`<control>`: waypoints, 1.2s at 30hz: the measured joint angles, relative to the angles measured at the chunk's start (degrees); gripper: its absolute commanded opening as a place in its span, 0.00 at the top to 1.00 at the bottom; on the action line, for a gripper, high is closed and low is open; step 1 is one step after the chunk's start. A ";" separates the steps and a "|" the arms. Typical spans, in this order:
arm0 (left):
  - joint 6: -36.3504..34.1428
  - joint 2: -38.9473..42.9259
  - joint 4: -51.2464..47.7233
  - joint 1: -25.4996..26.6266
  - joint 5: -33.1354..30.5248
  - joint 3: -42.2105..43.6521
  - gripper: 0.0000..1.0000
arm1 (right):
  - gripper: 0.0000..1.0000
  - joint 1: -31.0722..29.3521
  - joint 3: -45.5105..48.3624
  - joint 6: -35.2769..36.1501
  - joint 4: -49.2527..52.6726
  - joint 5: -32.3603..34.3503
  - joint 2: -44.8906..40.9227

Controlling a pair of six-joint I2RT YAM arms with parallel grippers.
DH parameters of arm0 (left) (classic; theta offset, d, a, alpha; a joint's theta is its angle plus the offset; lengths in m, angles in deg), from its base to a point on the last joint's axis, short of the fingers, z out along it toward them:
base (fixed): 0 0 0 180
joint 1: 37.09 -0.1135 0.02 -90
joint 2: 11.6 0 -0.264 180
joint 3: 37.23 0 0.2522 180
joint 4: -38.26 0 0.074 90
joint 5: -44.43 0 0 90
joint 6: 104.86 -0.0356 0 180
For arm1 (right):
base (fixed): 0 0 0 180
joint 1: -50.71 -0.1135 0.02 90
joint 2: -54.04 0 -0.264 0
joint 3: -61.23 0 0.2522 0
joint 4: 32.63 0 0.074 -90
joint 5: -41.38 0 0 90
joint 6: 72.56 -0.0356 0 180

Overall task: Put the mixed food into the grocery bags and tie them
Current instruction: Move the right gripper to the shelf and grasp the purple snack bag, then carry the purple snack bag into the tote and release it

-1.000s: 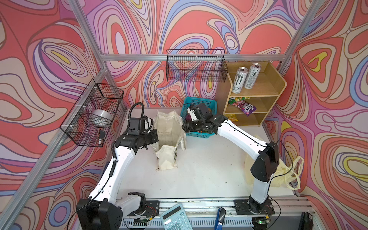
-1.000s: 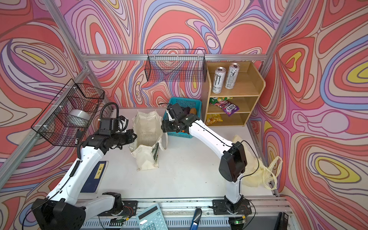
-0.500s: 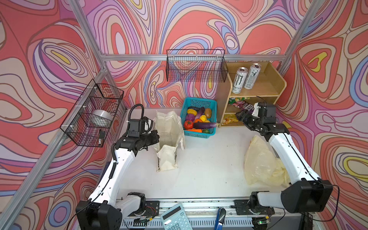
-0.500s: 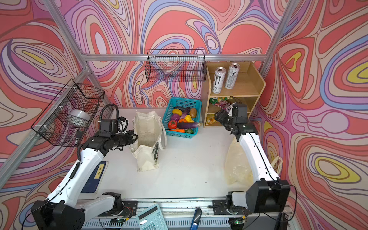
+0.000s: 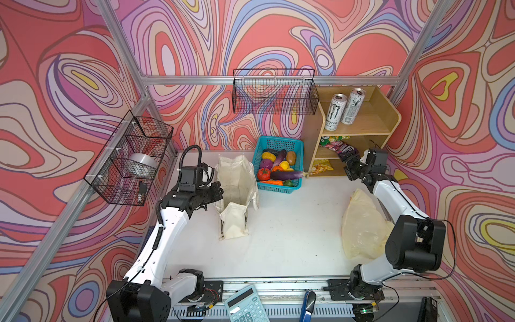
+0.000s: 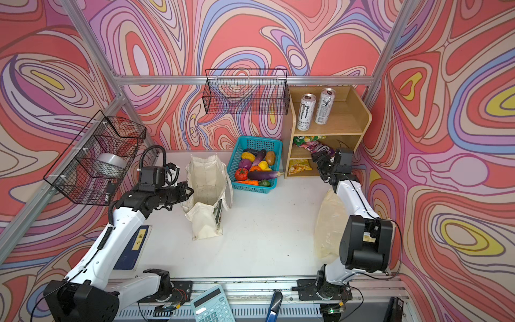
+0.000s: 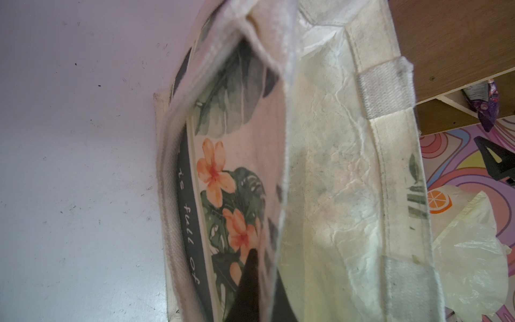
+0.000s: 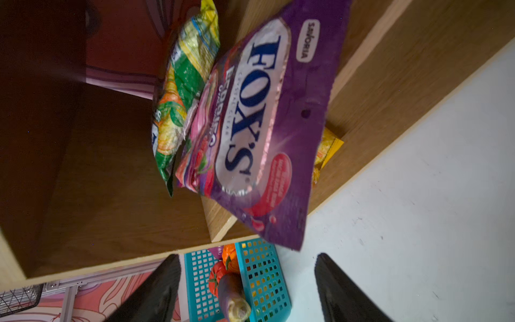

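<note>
The open right gripper pushes outward next until its fingers straddle the packet's overhanging near edge [image 5: 347,150] [image 8: 271,209], then closes, since the purple snack packet overhangs the middle shelf.
The cream canvas tote [image 5: 237,189] [image 6: 206,184] stands open at the left in both top views, and my left gripper [image 5: 218,192] [image 7: 260,267] is shut on its near rim. The pale-yellow plastic bag [image 5: 359,223] [image 6: 328,223] lies slumped under my right arm. Toy vegetables, among them an eggplant [image 5: 287,175] and a tomato [image 5: 263,174], fill the teal basket [image 5: 278,142]. My right gripper [image 5: 344,159] [image 8: 246,255] is open just in front of the purple snack packet [image 5: 341,147] [image 8: 264,125], which overhangs the middle shelf beside a green packet [image 8: 184,83]. A yellow packet [image 5: 320,167] lies on the lowest shelf.
The wooden shelf [image 5: 390,125] stands in the back right corner with two tall cans [image 5: 335,111] on top. Black wire baskets hang on the back wall [image 5: 274,92] and the left wall [image 5: 131,159]. A calculator [image 5: 246,305] lies at the front edge.
My right arm has swung from the teal basket over to the shelf, and its jaws have spread wider. The left arm keeps its hold on the tote rim.
</note>
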 measured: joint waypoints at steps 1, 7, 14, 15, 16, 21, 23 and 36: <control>-0.02 0.00 0.02 0.00 0.00 0.00 1.00 | 0.22 0.00 -0.59 -0.57 -0.87 0.02 0.96; -0.17 0.00 0.02 0.00 0.00 0.00 1.00 | 0.34 0.02 -3.69 -2.56 -4.04 0.81 5.46; -0.17 0.00 0.04 0.00 0.00 0.00 1.00 | 0.94 0.11 -6.05 -3.41 -6.25 1.25 9.25; -0.17 0.00 0.07 0.00 0.00 0.00 1.00 | 1.00 0.11 -6.03 -3.58 -6.54 1.22 9.25; -0.17 0.00 0.04 0.00 0.00 0.00 1.00 | 1.00 0.11 -6.01 -3.74 -6.91 1.11 9.18; -0.17 0.00 0.07 0.00 -0.02 0.00 1.00 | 1.00 0.11 -1.90 -3.10 -7.61 0.98 5.51; -0.17 0.00 0.07 0.00 -0.04 0.00 1.00 | 1.00 0.13 1.16 -2.95 -6.95 0.98 1.81; -0.42 -0.04 0.07 0.00 -0.07 0.00 1.00 | 1.00 -1.01 7.21 3.13 6.75 -2.03 -22.29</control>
